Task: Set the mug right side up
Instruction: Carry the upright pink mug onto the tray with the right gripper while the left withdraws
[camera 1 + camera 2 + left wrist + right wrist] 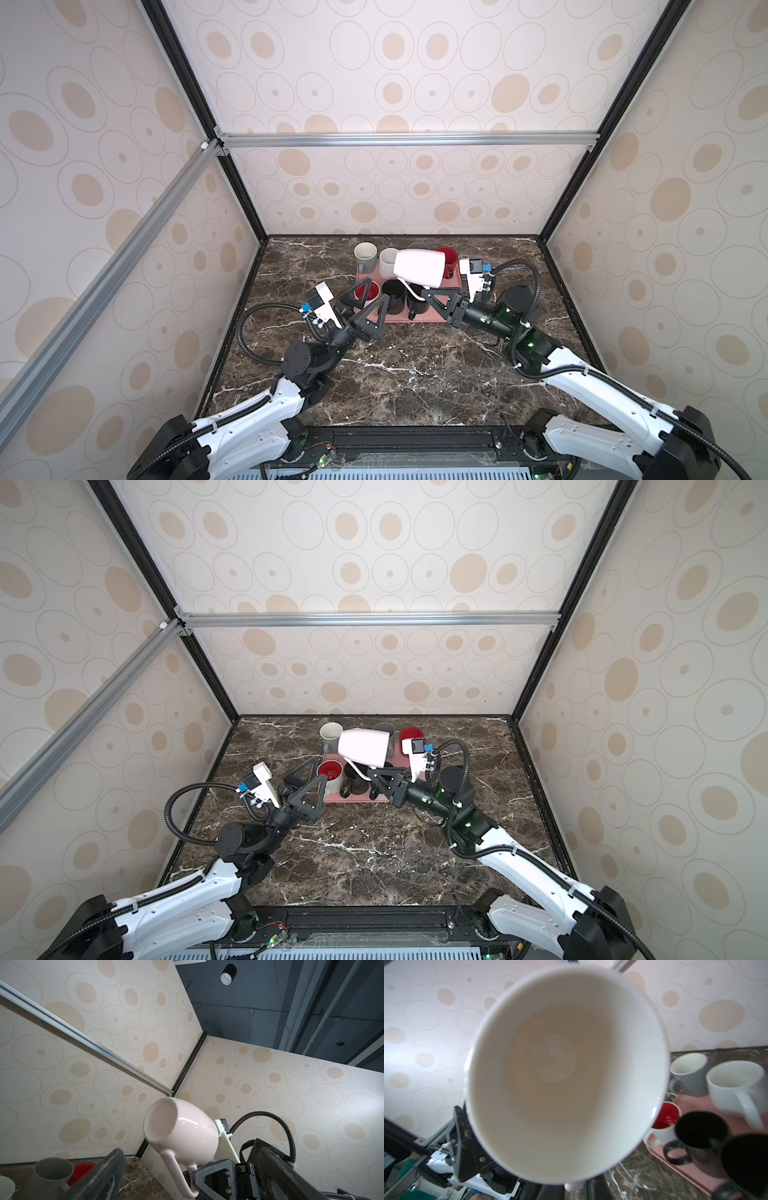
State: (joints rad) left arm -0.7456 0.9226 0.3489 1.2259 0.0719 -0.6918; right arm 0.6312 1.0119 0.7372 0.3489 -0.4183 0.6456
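The right gripper tips downward next, as the mug's opening faces it, and lowers to the tray's free near corner [438, 315] below to release the mug's handle.
A pale pink mug [417, 268] [363, 746] hangs on its side above the tray in both top views. Its handle points down, its mouth faces the right arm and its base faces the left. My right gripper [424, 294] [370, 776] is shut on the handle. The right wrist view looks straight into the mug's mouth [566, 1068], with the right gripper [571, 1190] pinching the handle just below it. My left gripper [374, 293] [316, 770] stands open, below and left of the mug, touching nothing. In the left wrist view the mug's base [161, 1120] shows beyond the spread left gripper [193, 1167].
A pink tray [432, 318] at the back of the marble table holds upright mugs: two grey ones, a white one [386, 261], a red one [449, 255], a red-lined white one [368, 291] and two black ones [395, 295] [417, 306]. Patterned walls enclose three sides.
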